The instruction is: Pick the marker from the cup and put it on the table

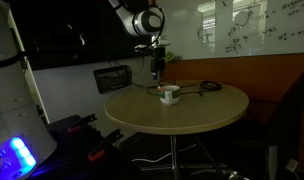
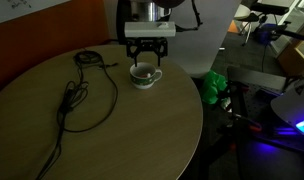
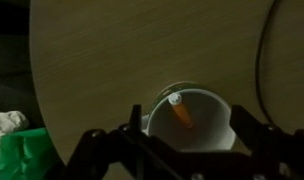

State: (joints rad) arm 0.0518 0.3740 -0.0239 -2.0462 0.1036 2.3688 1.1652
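Note:
The orange-red marker's upper end [image 3: 179, 107] reaches up to the cup's rim, so next my gripper should move down toward the cup's opening, with open fingers to either side of that end of the marker.
The small white cup [image 1: 169, 95] stands on the round tan table [image 1: 192, 112], and it shows in both exterior views [image 2: 145, 77]. In the wrist view the orange-red marker [image 3: 180, 110] leans inside the cup [image 3: 217, 125], its white tip at the rim. My gripper [image 2: 145, 62] hangs straight above the cup, fingers open and empty. In the wrist view the two fingers [image 3: 177, 150] sit on either side of the cup. The marker shows in the second exterior view.
Dark cables [image 2: 77, 95] loop across the table [image 2: 112, 130] beside the cup. A green object [image 3: 27, 150] lies off the table edge in the wrist view. A whiteboard [image 1: 252, 25] and a bench stand behind the table.

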